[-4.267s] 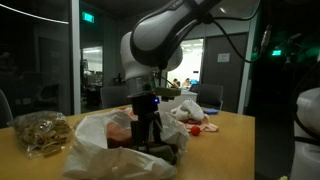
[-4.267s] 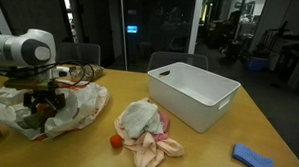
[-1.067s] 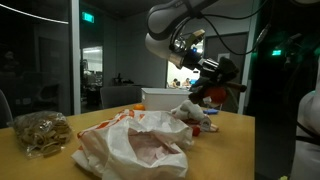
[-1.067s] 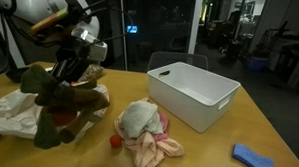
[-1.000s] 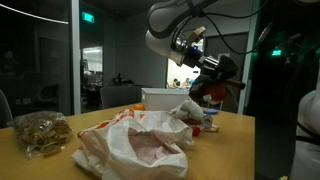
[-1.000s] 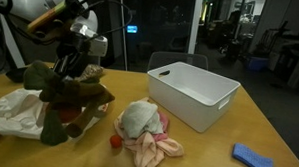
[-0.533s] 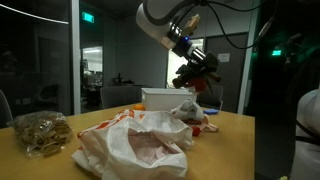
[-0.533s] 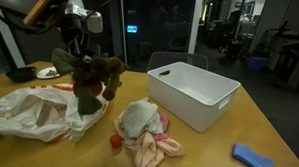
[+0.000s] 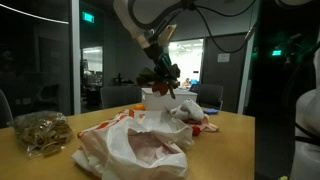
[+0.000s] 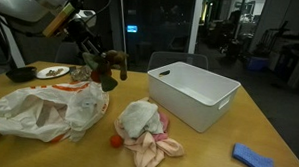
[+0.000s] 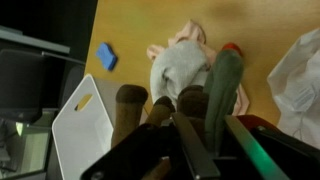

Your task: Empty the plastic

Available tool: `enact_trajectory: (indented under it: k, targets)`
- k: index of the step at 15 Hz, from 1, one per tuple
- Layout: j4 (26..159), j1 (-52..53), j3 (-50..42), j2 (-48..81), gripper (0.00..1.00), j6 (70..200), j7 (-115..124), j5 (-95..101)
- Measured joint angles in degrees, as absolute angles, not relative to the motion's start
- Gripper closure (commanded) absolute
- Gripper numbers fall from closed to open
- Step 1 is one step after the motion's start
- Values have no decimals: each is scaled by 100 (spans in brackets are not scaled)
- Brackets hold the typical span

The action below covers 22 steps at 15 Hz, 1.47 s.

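The robot needs to move the plush toy (image 9: pixel 161 80) in its gripper away from the robot's base and down next, to let it go on the tabletop between the bag and the bin.
A crumpled white plastic bag (image 9: pixel 135 147) (image 10: pixel 43 110) lies open on the wooden table, and its edge shows in the wrist view (image 11: pixel 300 80). My gripper (image 9: pixel 158 66) (image 10: pixel 92 49) (image 11: pixel 213 124) hangs high above the table, shut on a plush toy (image 9: pixel 161 80) (image 10: pixel 106 66) with brown, green and red parts. In the wrist view the toy's brown limbs (image 11: pixel 131 102) and green part (image 11: pixel 226 85) dangle beyond the jaws. The toy is clear of the bag, between it and the white bin (image 10: pixel 194 95).
The white bin (image 9: pixel 158 98) (image 11: pixel 80 130) stands empty. A pile of white and pink cloths (image 10: pixel 143 130) (image 9: pixel 190 112) (image 11: pixel 183 62) lies beside it with a small red ball (image 10: pixel 115 141). A blue sponge (image 10: pixel 255 157) (image 11: pixel 107 55), a plate (image 10: pixel 55 72) and a filled bag (image 9: pixel 40 131) are also on the table.
The gripper has lifted the plush toy out of the plastic bag and carried it up and across toward the white bin. The bag still lies open.
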<state>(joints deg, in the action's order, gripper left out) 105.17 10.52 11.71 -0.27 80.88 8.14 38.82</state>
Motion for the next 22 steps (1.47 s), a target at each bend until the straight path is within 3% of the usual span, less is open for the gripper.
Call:
enact_trajectory:
  k: [5,12,13,14,20,22]
  targets:
    - [9985,1137,1210,556,87,9176,307,4490]
    - [9118,1133,1082,1582,87,9581,-472,4744]
    - [8977,1138,1077,1719,53,9584,-547,4744]
    - [8838,1145,1077,1844,52,9585,-609,4744]
    - [8256,1198,1075,2296,7,9585,-892,4680]
    - [8231,1197,1063,2269,0,9573,-892,4587]
